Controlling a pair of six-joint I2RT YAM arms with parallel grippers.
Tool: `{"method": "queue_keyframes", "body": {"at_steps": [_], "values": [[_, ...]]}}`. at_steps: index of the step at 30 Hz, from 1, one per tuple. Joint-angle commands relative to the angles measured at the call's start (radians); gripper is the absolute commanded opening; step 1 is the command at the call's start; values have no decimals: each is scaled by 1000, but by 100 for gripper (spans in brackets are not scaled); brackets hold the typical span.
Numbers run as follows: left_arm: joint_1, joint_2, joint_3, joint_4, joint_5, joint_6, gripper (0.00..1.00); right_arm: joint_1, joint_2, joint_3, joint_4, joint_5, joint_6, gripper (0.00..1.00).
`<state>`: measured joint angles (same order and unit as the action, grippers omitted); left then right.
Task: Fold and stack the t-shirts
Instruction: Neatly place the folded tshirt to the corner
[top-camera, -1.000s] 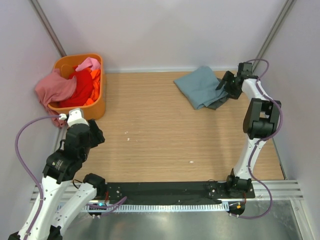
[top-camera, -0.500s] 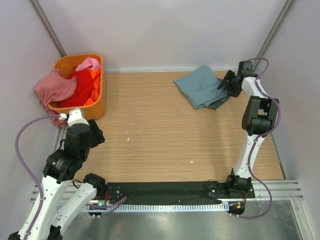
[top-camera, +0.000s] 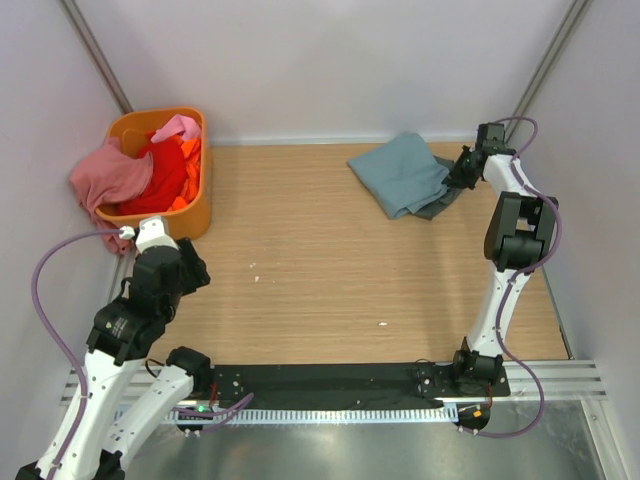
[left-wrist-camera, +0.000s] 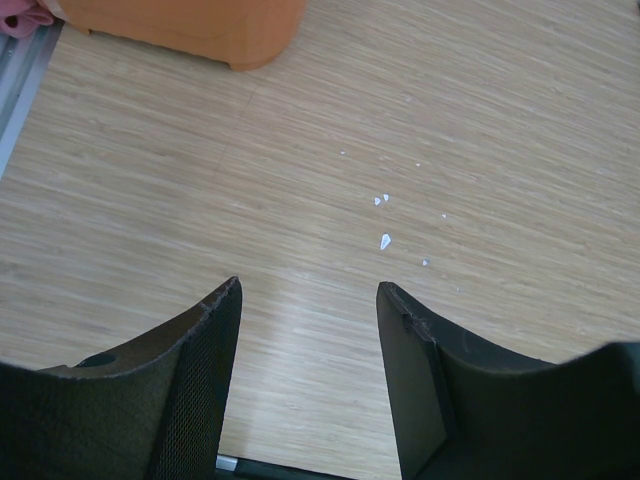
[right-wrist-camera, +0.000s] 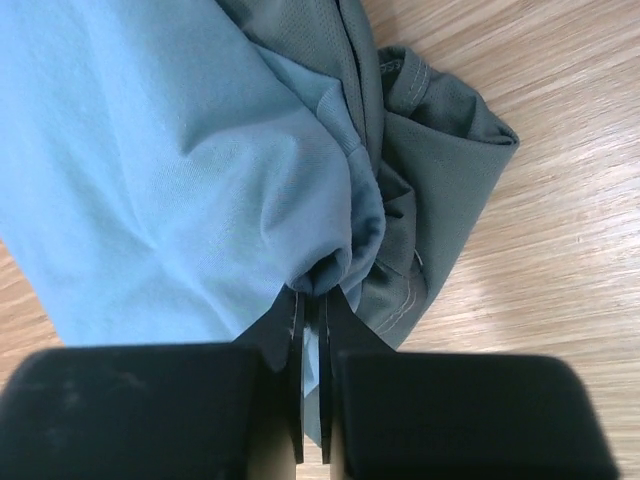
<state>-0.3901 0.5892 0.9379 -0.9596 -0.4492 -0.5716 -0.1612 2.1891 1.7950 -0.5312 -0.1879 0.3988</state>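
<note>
My right gripper will next lift, draw the blue-teal t-shirt's fold to the right in the top view over the grey-green t-shirt's edge (top-camera: 440, 206) (right-wrist-camera: 440, 205), lower and release, since that edge is bare.
A folded blue-teal t-shirt (top-camera: 400, 172) (right-wrist-camera: 150, 180) lies at the table's back right on top of a dark grey-green t-shirt (top-camera: 441, 204) (right-wrist-camera: 450, 180). My right gripper (top-camera: 460, 172) (right-wrist-camera: 313, 295) is shut on the bunched right edge of the blue-teal shirt, the cloth pinched between its jaws. Pink (top-camera: 110, 172), red (top-camera: 160, 175) and orange (top-camera: 190, 160) t-shirts are heaped in the orange basket (top-camera: 190, 215) at the back left. My left gripper (top-camera: 185, 268) (left-wrist-camera: 308, 290) hangs open over bare table near the basket, holding nothing.
White walls close in the table on the back and both sides. Small white flecks (left-wrist-camera: 385, 240) lie on the wood ahead of the left gripper. The basket's corner (left-wrist-camera: 200, 30) shows at the top of the left wrist view.
The right gripper has slid slightly left onto the shirts' right edge and shut on the blue-teal cloth. The left arm has stayed still.
</note>
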Motion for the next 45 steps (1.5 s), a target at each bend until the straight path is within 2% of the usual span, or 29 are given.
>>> {"method": "queue_keyframes", "body": {"at_steps": [1,10,15,24,31,36,42,45], "values": [[7,1,-1,35,-14,-4,58,-3,0,21,16,-27,5,1],[7,-12,-2,36,-14,-4,58,21,0,239,-85,-104,12,1],[7,-19,-4,38,-16,-5,58,42,24,418,-180,-117,17,1],[7,-29,-5,38,-14,-5,58,46,54,641,-242,-166,52,1],[7,-26,-5,38,-16,-5,58,14,107,770,-222,-216,106,1],[7,-17,-5,36,-17,-5,58,-24,101,730,-220,-251,100,1],[7,-8,-2,35,-19,-5,58,-104,26,519,-171,-291,66,1],[7,-8,-2,35,-22,-7,58,-193,34,432,-156,-335,60,1]]}}
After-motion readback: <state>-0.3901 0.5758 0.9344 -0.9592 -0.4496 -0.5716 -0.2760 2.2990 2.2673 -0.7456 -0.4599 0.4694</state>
